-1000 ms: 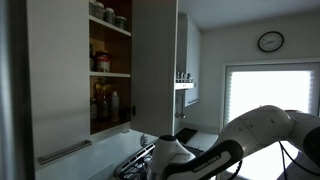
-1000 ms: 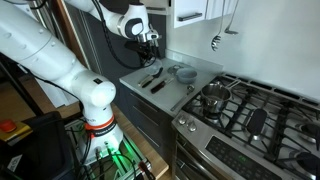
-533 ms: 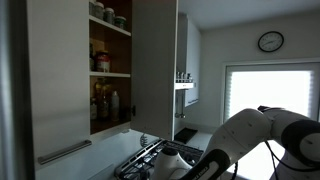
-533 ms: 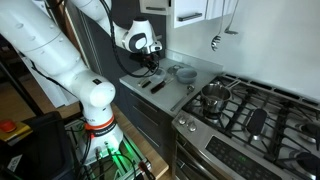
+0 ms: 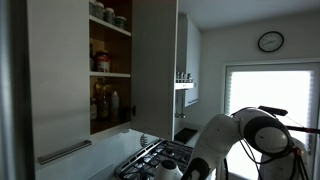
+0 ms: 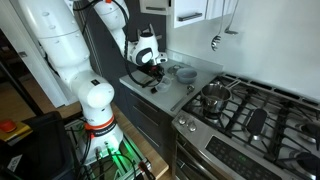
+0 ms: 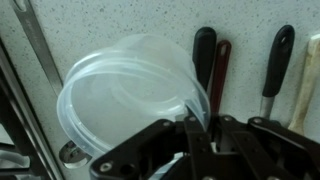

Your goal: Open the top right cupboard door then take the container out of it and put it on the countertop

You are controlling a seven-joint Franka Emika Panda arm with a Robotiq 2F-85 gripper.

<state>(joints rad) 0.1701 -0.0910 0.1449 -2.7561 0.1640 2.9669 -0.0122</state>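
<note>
I need to lower the clear container (image 7: 128, 95) onto the bare countertop beside the utensils and release its rim, as that open spot is below my gripper.
My gripper (image 7: 197, 126) is shut on the rim of a clear round plastic container (image 7: 128, 95). The container is low over the pale speckled countertop (image 7: 250, 25), whether touching it I cannot tell. In an exterior view the gripper (image 6: 150, 68) hangs over the countertop (image 6: 200, 70) beside the utensils. The top right cupboard door (image 5: 155, 65) stands swung open, and shelves with jars and bottles (image 5: 108, 60) show behind it.
Black- and red-handled utensils (image 7: 205, 55) lie right beside the container, also seen on the worktop (image 6: 155, 85). A grey bowl (image 6: 185, 72) sits behind them. A steel pot (image 6: 213, 97) stands on the black gas hob (image 6: 255, 115). The wider shut door (image 5: 58, 80) is beside the open cupboard.
The arm has come down towards the countertop with the container held in the gripper. The cupboard door has stayed open.
</note>
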